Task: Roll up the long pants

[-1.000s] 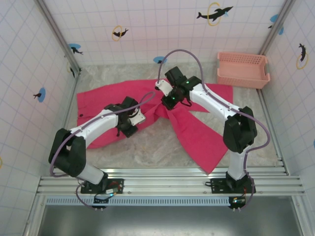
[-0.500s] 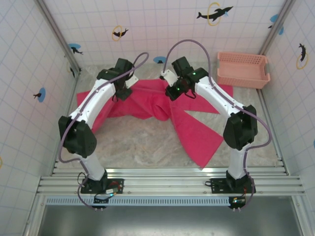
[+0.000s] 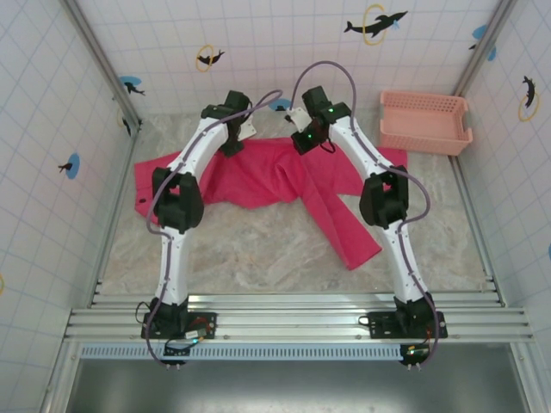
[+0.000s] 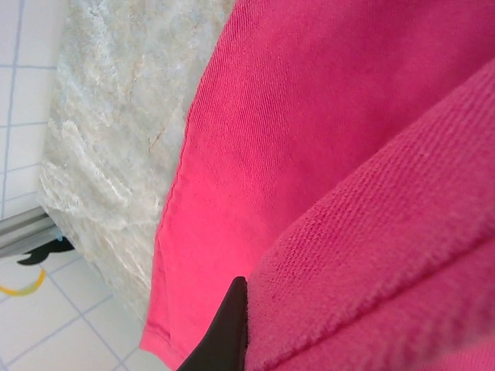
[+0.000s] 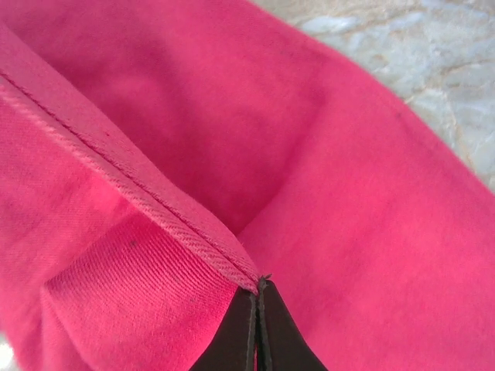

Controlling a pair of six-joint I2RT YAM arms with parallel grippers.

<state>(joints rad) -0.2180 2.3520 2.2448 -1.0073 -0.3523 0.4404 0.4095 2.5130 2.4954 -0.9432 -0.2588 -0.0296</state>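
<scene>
I should pull the fold along the pants' far edge with my left gripper toward the pants' waistband end (image 3: 148,182) (image 4: 161,334) and let it go, because flat, uncovered cloth is still on that side.
The long pants (image 3: 258,176) are bright magenta and lie across the back half of the table, with one leg trailing toward the near right. My left gripper (image 3: 233,144) is at the far edge of the cloth, left of centre, shut on a fold of it. In the left wrist view one black finger (image 4: 230,328) presses against thick pink cloth (image 4: 309,116) that hides the other finger. My right gripper (image 3: 305,143) is close beside it to the right. In the right wrist view its closed tips (image 5: 259,284) pinch a stitched hem of the pants (image 5: 371,216).
A pale salmon slotted basket (image 3: 426,120) stands in the far right corner, just beyond the pants. Bare marbled tabletop (image 3: 241,249) stretches in front of the cloth. Tiled walls close in the left, back and right sides.
Both arms have reached toward the back wall, the left one furthest, from mid-table. The gripped cloth went with them, so the near left edge of the pants has been drawn back.
</scene>
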